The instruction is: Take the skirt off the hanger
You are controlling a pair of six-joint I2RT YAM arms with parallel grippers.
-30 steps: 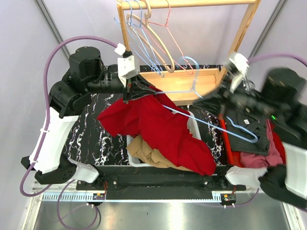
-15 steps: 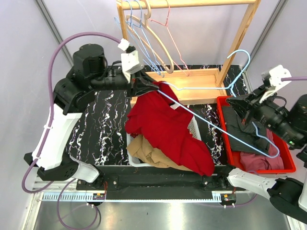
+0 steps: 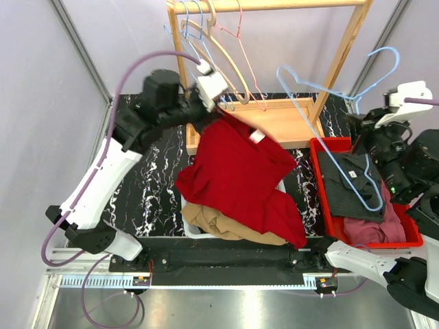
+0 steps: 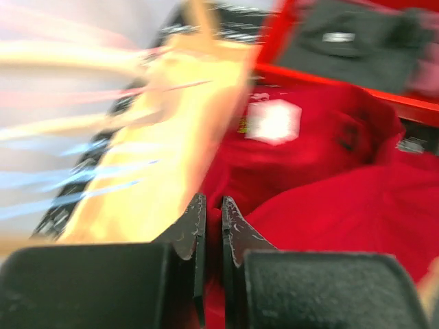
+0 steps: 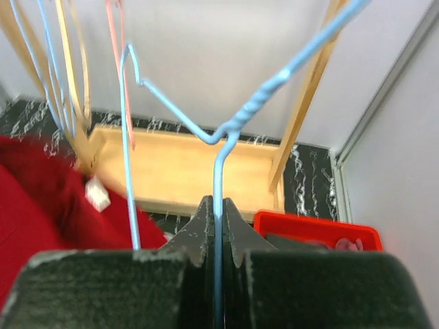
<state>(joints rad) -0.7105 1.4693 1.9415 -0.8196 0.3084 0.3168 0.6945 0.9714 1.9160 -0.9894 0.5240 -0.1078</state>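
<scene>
The red fold comes down and back over the white basket with my left gripper next and is released, since the basket stands below this gripper, nearer my base.
The red skirt [image 3: 233, 178] hangs from my left gripper [image 3: 218, 110], which is shut on its upper edge beside the wooden rack. Its lower part drapes over the basket. In the left wrist view the jaws [image 4: 213, 209] pinch a fold of red skirt [image 4: 329, 205], with its white label [image 4: 273, 122] further out. The light blue wire hanger [image 3: 317, 140] is apart from the skirt, lifted over the red bin. My right gripper [image 3: 357, 125] is shut on it. In the right wrist view the jaws [image 5: 221, 209] clamp the hanger's wire [image 5: 218, 178] just below its twisted neck.
A wooden rack [image 3: 274, 116] at the back carries several empty wire hangers [image 3: 219, 48]. Under the skirt stands a white basket [image 3: 194, 232] with a tan garment [image 3: 226, 229] in it. A red bin [image 3: 329, 219] at the right holds dark and pink clothes.
The right gripper has pulled the blue hanger up and to the right, out of the skirt. The left gripper has carried the skirt's top down and toward the back.
</scene>
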